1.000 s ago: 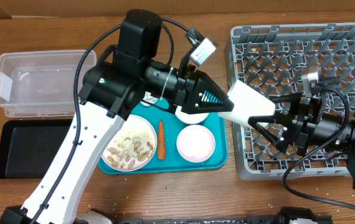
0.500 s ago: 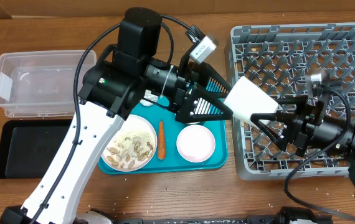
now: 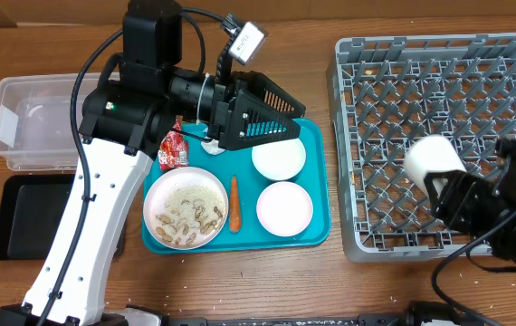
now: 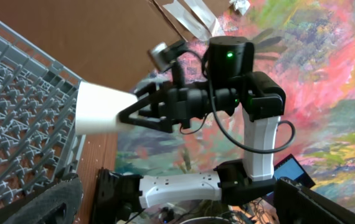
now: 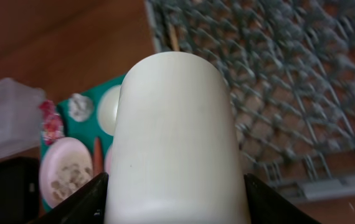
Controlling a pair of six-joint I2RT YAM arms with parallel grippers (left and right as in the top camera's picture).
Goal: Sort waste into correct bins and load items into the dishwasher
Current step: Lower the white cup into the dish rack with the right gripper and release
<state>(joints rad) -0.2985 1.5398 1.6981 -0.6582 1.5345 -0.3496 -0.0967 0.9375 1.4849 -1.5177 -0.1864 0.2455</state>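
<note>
Next, the right gripper moves toward the teal tray (image 3: 317, 231) and down to release the small white cup on the rack's tray-side wires, because those pegs stand empty.
My right gripper (image 3: 441, 178) is shut on the small white cup (image 3: 428, 158), holding it above the grey dishwasher rack (image 3: 394, 81). In the right wrist view the cup (image 5: 177, 137) fills the space between both fingers (image 5: 81, 205). My left gripper (image 3: 285, 122) hangs open and empty over the teal tray's back edge. The left wrist view shows the cup (image 4: 103, 109) in the other arm's jaws. On the teal tray (image 3: 317, 231) lie a red wrapper (image 3: 172, 149), a partly hidden white paper ball (image 5: 81, 107), a carrot (image 3: 234, 204), two bowls (image 3: 279, 158) (image 3: 285, 208) and a plate (image 3: 186, 208) with food scraps.
A clear tub (image 3: 50, 122) stands at the far left, with a black tray (image 3: 54, 217) in front of it. The left arm's white link (image 3: 86, 226) slants over the table beside the teal tray. The rack's pegs (image 5: 289, 74) stand below the cup.
The left gripper let go of the cup, opened and drew back left over the teal tray. The right gripper carried the cup right, over the rack, and turned it.
</note>
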